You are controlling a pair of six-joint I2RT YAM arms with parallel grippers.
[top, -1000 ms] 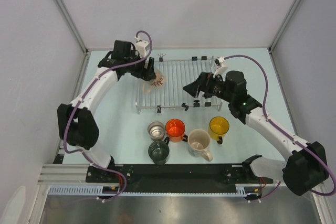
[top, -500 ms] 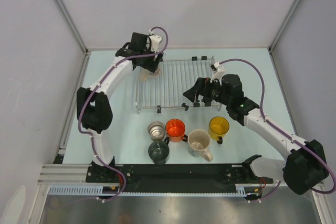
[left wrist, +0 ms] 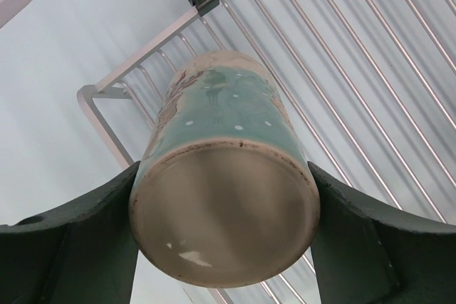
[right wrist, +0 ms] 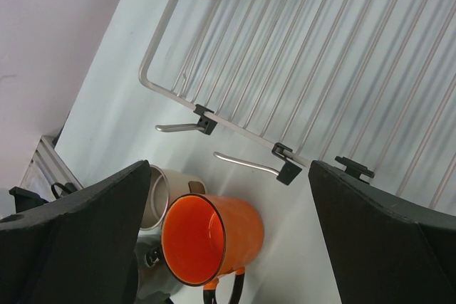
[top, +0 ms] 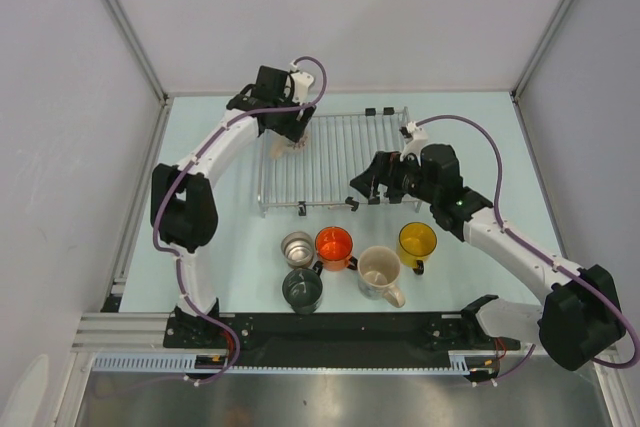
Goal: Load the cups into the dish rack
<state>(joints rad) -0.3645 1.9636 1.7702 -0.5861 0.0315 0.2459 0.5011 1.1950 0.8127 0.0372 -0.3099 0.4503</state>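
Observation:
My right gripper will next come back from the dish rack (top: 335, 162) and go down onto the side of the cream cup's rim that faces the dark green cup, because the cream cup stands with its opening up.
My left gripper (left wrist: 224, 236) is shut on a cream printed cup (left wrist: 221, 176), base towards the camera and mouth towards the far left corner of the dish rack (left wrist: 370, 69). From above, that cup (top: 291, 146) shows under the left gripper (top: 290, 135) at the dish rack's (top: 335, 162) far left. My right gripper (top: 365, 187) hangs open over the rack's near right edge, holding nothing. On the table stand the small beige and brown cup (top: 297, 245), orange cup (top: 334, 245), dark green cup (top: 302, 289), cream cup (top: 378, 269) and yellow cup (top: 417, 240). Beyond the right gripper's (right wrist: 229, 201) open fingers stands the orange cup (right wrist: 214, 236).
Grey walls and metal frame posts close in the table on the left, far and right sides. Black clips and short wire hooks (right wrist: 246, 165) stick out from the rack's near edge. The arm bases sit on a black rail (top: 330, 327) at the near edge.
The left arm has carried the cream printed cup from over the rack's left part to its far left corner. The right gripper has moved down slightly and stays open.

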